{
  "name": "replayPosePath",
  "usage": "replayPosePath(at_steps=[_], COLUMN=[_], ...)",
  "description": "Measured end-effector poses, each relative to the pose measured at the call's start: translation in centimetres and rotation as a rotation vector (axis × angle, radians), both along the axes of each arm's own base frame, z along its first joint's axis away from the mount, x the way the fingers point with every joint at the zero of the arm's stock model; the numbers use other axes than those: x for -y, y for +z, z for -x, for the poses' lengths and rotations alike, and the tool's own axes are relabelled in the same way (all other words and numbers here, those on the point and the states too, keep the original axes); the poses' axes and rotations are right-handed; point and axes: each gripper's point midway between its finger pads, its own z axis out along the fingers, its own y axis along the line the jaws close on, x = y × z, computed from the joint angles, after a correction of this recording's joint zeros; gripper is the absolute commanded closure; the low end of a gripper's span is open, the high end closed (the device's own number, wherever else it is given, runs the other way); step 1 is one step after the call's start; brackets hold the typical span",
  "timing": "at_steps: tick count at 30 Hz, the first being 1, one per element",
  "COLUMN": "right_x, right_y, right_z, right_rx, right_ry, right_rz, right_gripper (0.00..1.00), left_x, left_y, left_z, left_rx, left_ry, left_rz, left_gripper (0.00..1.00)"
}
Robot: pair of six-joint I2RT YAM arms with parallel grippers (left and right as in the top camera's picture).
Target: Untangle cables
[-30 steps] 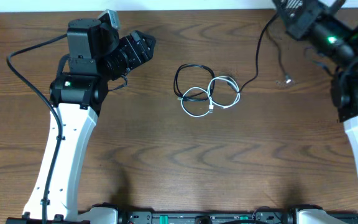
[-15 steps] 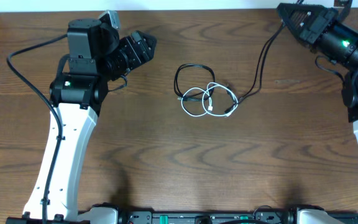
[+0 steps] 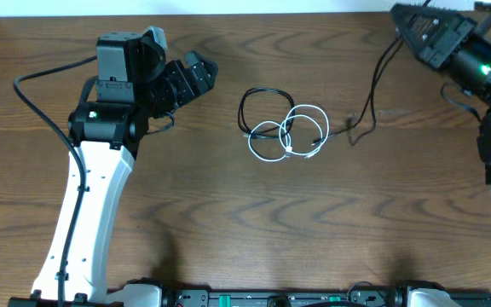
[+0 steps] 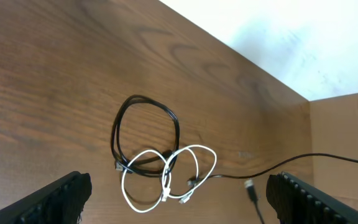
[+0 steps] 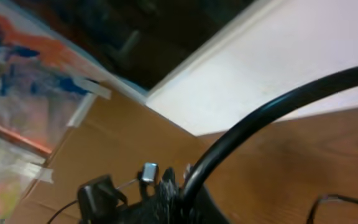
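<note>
The black cable [image 3: 243, 109] has its end lying in the white loops, so my right gripper will next pull it to the right in the overhead view and release it over the table's far corner.
The black cable [image 3: 243, 109] and the white cable [image 3: 311, 107] lie tangled in small overlapping loops at the table's middle. Both also show in the left wrist view, the black loop [image 4: 145, 99] above the white loops [image 4: 210, 155]. A long black strand [image 3: 372, 94] runs from the edge of the tangle up to my right gripper [image 3: 403, 21] at the far right corner. That gripper [image 5: 166, 186] is shut on a second black cable, separate from the looped one. My left gripper [image 3: 203, 72] is wide open and empty, left of the tangle, with the cables between its fingers in its own view [image 4: 179, 183].
A loose plug end [image 4: 250, 186] lies right of the tangle. Brown cardboard [image 4: 347, 124] stands past the table's right edge, and a white wall [image 4: 278, 37] lies beyond the far edge. The left arm's thick black wire [image 3: 41, 102] arcs over the left side.
My right gripper has moved right with the second black cable, dragging its long strand to the right. The white loops have shifted slightly. My left gripper has edged slightly right.
</note>
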Motion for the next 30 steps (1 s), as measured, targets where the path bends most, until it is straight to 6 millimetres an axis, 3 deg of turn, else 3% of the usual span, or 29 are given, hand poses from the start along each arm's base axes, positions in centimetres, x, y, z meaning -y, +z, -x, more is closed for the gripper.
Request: replayPosePath(at_steps=[2, 4, 5, 8, 9, 10, 13, 17, 30], right_x=[0.9, 2.8, 5.6, 11.4, 12.4, 15.6, 18.4, 20.5, 21.6], right_y=[-0.1, -1.7, -3.8, -7.6, -7.8, -7.5, -7.2, -7.6, -7.7], right_z=[-0.1, -0.5, -1.0, -1.1, -1.0, -0.6, 0.3, 1.0, 0.7], right_rx=[-0.009, -0.077, -0.155, -0.282, -0.291, -0.293, -0.311, -0.338, -0.330], right_ry=[-0.030, -0.108, -0.237, -0.512, -0.558, -0.706, -0.818, -0.890, -0.924], right_rz=[0.012, 0.048, 0.110, 0.290, 0.323, 0.419, 0.484, 0.534, 0.600], right_gripper=[0.99, 0.99, 0.99, 0.99, 0.99, 0.99, 0.99, 0.99, 0.99], left_x=[0.0, 0.0, 0.0, 0.0, 0.0, 0.0, 0.0, 0.0, 0.0], left_y=[0.0, 0.0, 0.0, 0.0, 0.0, 0.0, 0.0, 0.0, 0.0], left_z=[0.0, 0.0, 0.0, 0.0, 0.0, 0.0, 0.0, 0.0, 0.0], left_rx=[0.000, 0.001, 0.000, -0.001, -0.001, -0.001, -0.001, -0.001, -0.001], left_ry=[0.000, 0.000, 0.001, 0.000, 0.000, 0.000, 0.000, 0.000, 0.000], left_rz=[0.000, 0.000, 0.000, 0.000, 0.000, 0.000, 0.000, 0.000, 0.000], left_gripper=[0.05, 0.05, 0.05, 0.05, 0.05, 0.04, 0.04, 0.04, 0.04])
